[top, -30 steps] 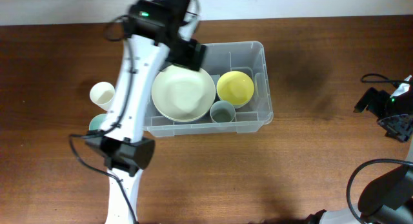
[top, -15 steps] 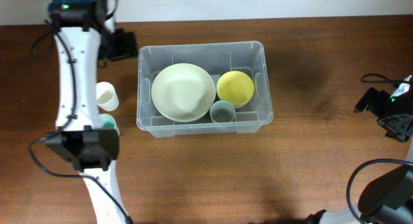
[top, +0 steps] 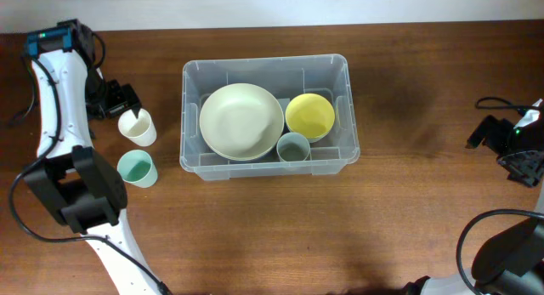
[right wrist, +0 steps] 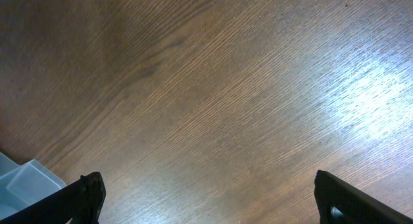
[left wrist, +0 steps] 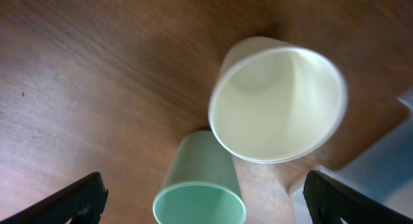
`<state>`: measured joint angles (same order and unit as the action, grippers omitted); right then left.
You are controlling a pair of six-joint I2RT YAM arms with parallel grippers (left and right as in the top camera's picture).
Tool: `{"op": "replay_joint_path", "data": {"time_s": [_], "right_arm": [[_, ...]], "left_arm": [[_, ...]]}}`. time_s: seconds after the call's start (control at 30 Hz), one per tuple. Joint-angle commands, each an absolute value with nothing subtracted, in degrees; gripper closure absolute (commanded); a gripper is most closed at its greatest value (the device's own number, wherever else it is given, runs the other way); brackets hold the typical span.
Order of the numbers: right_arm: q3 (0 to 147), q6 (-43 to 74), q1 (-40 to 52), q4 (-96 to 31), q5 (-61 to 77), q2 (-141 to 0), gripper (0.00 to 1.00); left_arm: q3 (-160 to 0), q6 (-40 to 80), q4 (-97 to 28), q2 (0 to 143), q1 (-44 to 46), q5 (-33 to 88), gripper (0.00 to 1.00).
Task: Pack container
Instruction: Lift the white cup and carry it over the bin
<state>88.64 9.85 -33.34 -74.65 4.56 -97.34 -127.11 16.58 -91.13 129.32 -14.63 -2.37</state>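
Note:
The left gripper lowers its spread fingers astride the cream cup's rim next, on the side away from the container. The rim sits below and the cup's opening faces up.
The clear plastic container (top: 344, 116) sits mid-table and holds a large cream bowl (top: 241, 121), a yellow bowl (top: 309, 115) and a small grey cup (top: 293, 147). Left of it stand a cream cup (top: 137, 126) and a green cup (top: 136, 168). My left gripper (top: 116, 101) hovers open just above and left of the cream cup; its wrist view shows the cream cup (left wrist: 277, 104) and the green cup (left wrist: 200, 185) below, between the spread fingers (left wrist: 203, 198). My right gripper (top: 510, 146) rests open at the far right edge, over bare wood (right wrist: 206, 198).
A corner of the container shows at the lower left of the right wrist view (right wrist: 19, 182) and at the right edge of the left wrist view (left wrist: 393, 146). Black cables (top: 497, 104) lie by the right arm.
My left arm has swung from over the container's back-left corner out to the left and come down over the cream cup. The right arm has not moved.

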Motion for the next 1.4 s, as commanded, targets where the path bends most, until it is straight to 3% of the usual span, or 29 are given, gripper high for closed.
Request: {"op": "replay_joint_path", "data": {"time_s": [0.0, 0.33, 0.4, 0.47, 0.6, 0.63, 0.87, 1.13, 1.37], "right_arm": [[88.4, 9.45, -33.41, -74.52, 4.69, -96.92, 0.01], [88.4, 9.43, -33.41, -74.5, 4.69, -96.92, 0.01], [88.4, 9.43, -33.41, -74.52, 4.69, -96.9, 0.01], [88.4, 9.45, -33.41, -74.52, 4.69, -96.92, 0.01], [88.4, 9.45, -33.41, -74.52, 4.69, -96.9, 0.01], [88.4, 9.43, -33.41, -74.52, 4.69, -96.92, 0.01], [88.4, 9.45, -33.41, -74.5, 4.69, -96.92, 0.01], [88.4, 9.43, -33.41, -74.52, 4.69, -96.92, 0.01], [88.4, 9.45, -33.41, -74.52, 4.69, -96.92, 0.01]], "left_arm": [[-123.17, 17.26, -88.33, 128.03, -15.73, -2.09, 0.01], [-113.3, 14.44, -76.51, 128.25, -15.7, -2.15, 0.01], [-112.2, 14.46, -74.85, 128.27, -15.7, -2.15, 0.08], [-111.9, 14.46, -74.11, 128.27, -15.7, -2.13, 0.31], [-111.79, 14.48, -73.47, 128.29, -15.7, -2.13, 0.9], [-111.79, 14.48, -73.14, 128.29, -15.7, -2.15, 0.99], [-115.22, 14.48, -69.19, 128.22, -16.51, -2.13, 0.99], [-139.41, 14.46, -74.19, 125.99, -18.7, 7.84, 0.99], [-155.35, 5.82, -83.02, 118.04, -10.66, 17.8, 0.99]]}}
